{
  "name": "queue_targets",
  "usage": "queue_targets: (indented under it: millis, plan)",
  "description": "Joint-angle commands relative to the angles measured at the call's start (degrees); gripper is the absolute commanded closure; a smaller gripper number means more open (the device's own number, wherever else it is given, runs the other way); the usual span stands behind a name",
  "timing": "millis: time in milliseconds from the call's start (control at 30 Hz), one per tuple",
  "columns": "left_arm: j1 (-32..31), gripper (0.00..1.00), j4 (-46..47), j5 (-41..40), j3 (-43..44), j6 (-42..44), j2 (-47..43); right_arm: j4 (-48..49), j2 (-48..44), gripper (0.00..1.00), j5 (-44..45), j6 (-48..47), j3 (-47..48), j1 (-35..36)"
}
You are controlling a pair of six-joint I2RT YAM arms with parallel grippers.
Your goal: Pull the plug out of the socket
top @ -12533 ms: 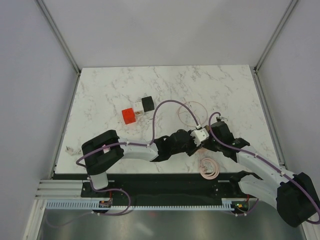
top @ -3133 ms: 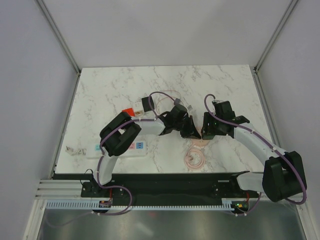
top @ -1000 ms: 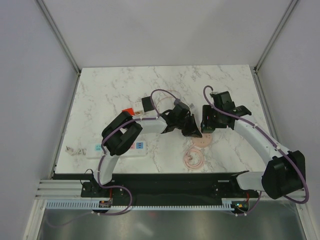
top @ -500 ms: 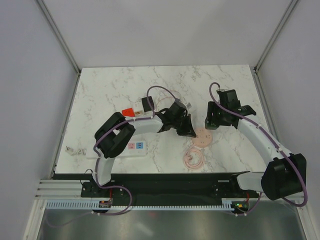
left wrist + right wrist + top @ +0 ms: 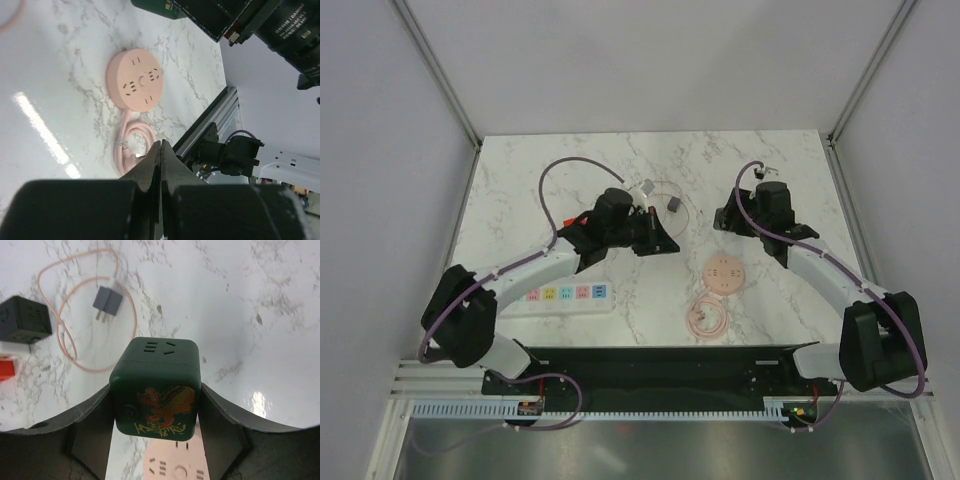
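Observation:
The adapter (image 5: 156, 385) goes down outward in my right gripper next, for release on the tabletop (image 5: 149, 311) beside the grey plug, above and left in the top view.
The socket, a long white power strip (image 5: 560, 295) with pastel outlets, lies near the front left; no plug shows in it. My right gripper (image 5: 155, 390) is shut on a dark green cube adapter (image 5: 156, 385) with a gold dragon print and holds it above the table. A round pink socket (image 5: 721, 273) lies free just below it, and also shows in the right wrist view (image 5: 175, 467) and the left wrist view (image 5: 134, 82). In the top view the right gripper (image 5: 725, 217) is beyond that disc. My left gripper (image 5: 161, 145) is shut and empty, left of the disc (image 5: 668, 246).
A coiled pink cord (image 5: 705, 315) lies in front of the round socket. A grey plug (image 5: 107, 302) on a thin pink cord loop lies at mid-table (image 5: 674, 205). A black cube (image 5: 25, 320) with white and red blocks (image 5: 7, 370) sits at the left, under my left arm.
My right gripper has lifted off the round pink socket and moved away toward the far side with the green cube. My left arm has swung back left, uncovering the white power strip.

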Motion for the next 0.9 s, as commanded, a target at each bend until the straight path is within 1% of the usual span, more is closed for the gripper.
queue_targets:
  millis: [0,33,67,100,133,200,233,333,500,633,767,867]
  plan:
    - [3.6,0.98,1.5,0.9,-6.6,-0.3,-8.5,20.1,3.4,1.0,1.0,2.6,-0.6,0.9]
    - [4.2,0.98,1.5,0.3,-7.8,-0.3,-10.3,23.9,5.9,1.0,1.0,2.8,-0.7,1.1]
    - [4.7,0.98,1.6,-0.5,-10.2,-0.3,-11.9,26.1,7.4,1.0,3.1,2.5,-0.7,1.3]
    - [4.9,0.98,1.5,-2.1,-11.4,-0.2,-15.5,27.6,8.9,1.0,3.9,2.0,-0.4,1.7]
    - [5.0,0.98,1.5,-2.9,-12.4,0.2,-17.0,29.8,12.2,1.0,4.6,1.3,1.0,1.9]
    - [5.2,0.98,1.6,-4.8,-15.0,0.9,-20.8,31.3,15.8,1.0,5.8,0.2,3.0,2.3]
    - [5.4,0.98,1.5,-5.1,-15.7,1.2,-21.9,31.8,18.9,1.0,5.9,0.1,4.8,2.3]
    - [6.1,0.98,-0.6,-6.0,-16.9,2.3,-24.2,32.6,24.2,1.0,5.4,0.1,8.2,2.8]
    - [6.7,0.98,-1.9,-7.5,-18.9,3.3,-27.6,31.3,29.7,1.0,8.0,-2.6,14.1,4.8]
    - [7.1,0.98,-2.2,-8.7,-19.5,4.0,-28.7,28.5,33.0,0.95,9.1,-4.6,18.4,6.0]
    - [7.4,0.98,-2.3,-8.9,-19.0,4.1,-28.2,24.1,36.9,0.92,9.4,-6.2,22.6,6.8]
    - [7.5,0.98,-2.2,-8.5,-18.7,3.8,-27.3,22.9,38.3,0.9,10.5,-6.9,23.1,7.2]
